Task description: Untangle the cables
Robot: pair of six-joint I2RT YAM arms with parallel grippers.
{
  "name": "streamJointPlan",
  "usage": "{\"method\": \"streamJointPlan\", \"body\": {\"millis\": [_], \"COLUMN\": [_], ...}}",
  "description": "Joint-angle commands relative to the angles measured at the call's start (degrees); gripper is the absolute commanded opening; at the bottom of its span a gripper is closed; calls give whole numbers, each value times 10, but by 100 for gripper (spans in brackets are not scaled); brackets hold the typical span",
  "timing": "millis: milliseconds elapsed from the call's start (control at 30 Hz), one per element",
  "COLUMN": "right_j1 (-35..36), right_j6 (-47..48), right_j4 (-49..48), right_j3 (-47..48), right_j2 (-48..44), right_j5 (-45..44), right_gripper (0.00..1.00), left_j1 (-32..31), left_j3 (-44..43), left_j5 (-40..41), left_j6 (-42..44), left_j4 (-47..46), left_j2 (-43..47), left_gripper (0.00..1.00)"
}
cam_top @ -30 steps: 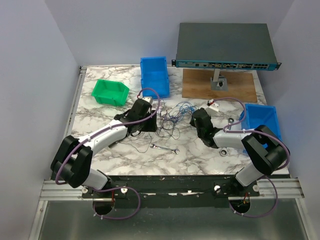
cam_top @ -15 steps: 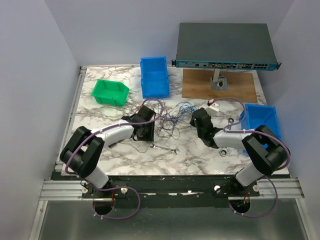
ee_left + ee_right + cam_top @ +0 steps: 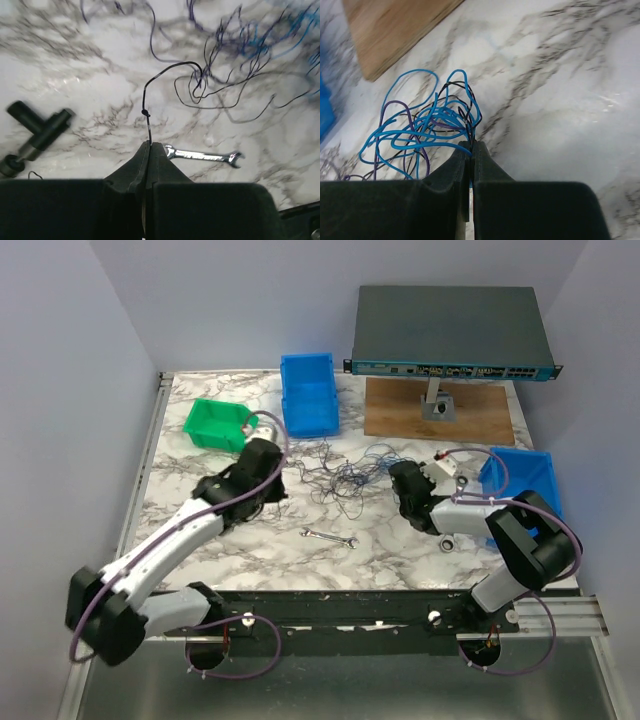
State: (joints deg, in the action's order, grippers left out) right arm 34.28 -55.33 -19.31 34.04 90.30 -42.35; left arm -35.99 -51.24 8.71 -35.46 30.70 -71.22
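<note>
My right gripper should stay at the bunched blue and black cables and then open to release them, because my left gripper holds one black cable from the tangle (image 3: 240,60).
The cables (image 3: 345,475) lie as a loose tangle of thin blue, black and purple wires mid-table between the two arms. My left gripper (image 3: 278,492) is to the left of the tangle. In the left wrist view the left gripper (image 3: 149,145) is shut on a single black cable (image 3: 146,102) that runs from its tips up toward the tangle (image 3: 240,60). My right gripper (image 3: 395,475) is at the tangle's right edge. In the right wrist view the right gripper (image 3: 471,145) is shut on blue and black cables (image 3: 425,122) that bunch up just past its tips.
A small silver wrench (image 3: 330,536) lies near the front, just right of the left fingertips (image 3: 202,155). A green bin (image 3: 218,425) and a blue bin (image 3: 308,392) stand at the back left. Another blue bin (image 3: 525,480) is at the right. A network switch (image 3: 450,335) stands over a wooden board (image 3: 400,410).
My left gripper has shut on a black cable and the arm has drawn back to the left, stretching that strand and spreading the tangle. The right gripper has shifted slightly right, still shut.
</note>
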Motion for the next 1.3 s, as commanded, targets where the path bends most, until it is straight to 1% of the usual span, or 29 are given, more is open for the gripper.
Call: {"method": "streamJointPlan", "body": {"millis": [0, 67, 133, 200, 300, 467, 633, 700, 767, 833, 867, 900, 967, 1000, 1067, 1200, 1267], "right_j1": [-33, -39, -41, -41, -42, -42, -42, -42, -42, -43, -42, -42, -42, -41, -26, 66, 96], "right_j6": [-137, -155, -165, -170, -175, -173, -157, -136, -68, 41, 84, 120, 189, 217, 258, 380, 423], "right_j4": [65, 69, 81, 91, 99, 100, 100, 94, 67, 5, -49, -95, -229, -283, -321, -338, -353], "right_j3": [-29, -38, -36, -34, -35, -42, -41, -38, -29, -29, -39, -63, -113, -130, -138, -124, -122], "right_j2": [-28, -34, -35, -37, -44, -65, -75, -75, -74, -75, -81, -88, -106, -113, -123, -129, -131], "right_j5": [-70, -76, -79, -82, -88, -101, -101, -91, -56, 20, 64, 103, 196, 244, 281, 243, 246], "right_gripper": [2, 1, 1, 1, 1, 1, 1, 5, 15, 53, 72, 83, 97, 100, 100, 100, 100], "left_j1": [57, 118, 184, 236, 286, 323, 338, 340, 342, 342, 343, 342, 342, 343, 342, 342, 342], "left_j3": [-30, -22, -29, -55, -114, -197, -216, -229, -237, -242, -244, -245, -237, -232, -229, -237, -243], "left_j5": [110, 80, 56, 47, 44, 17, -24, -35, -63, -86, -101, -110, -142, -151, -164, -176, -178], "left_j6": [-43, -58, -71, -73, -62, -44, -45, -48, -48, -44, -42, -40, -22, -18, -12, 4, 12], "left_j4": [51, 40, 42, 58, 88, 124, 105, 105, 93, 80, 74, 70, 48, 40, 36, 45, 50], "left_j2": [173, 235, 279, 300, 300, 267, 247, 227, 209, 196, 193, 192, 196, 198, 199, 194, 192], "left_gripper": [0, 0, 0, 0, 0, 0, 0, 0, 0, 0, 0, 0, 0, 0, 0, 0, 0]}}
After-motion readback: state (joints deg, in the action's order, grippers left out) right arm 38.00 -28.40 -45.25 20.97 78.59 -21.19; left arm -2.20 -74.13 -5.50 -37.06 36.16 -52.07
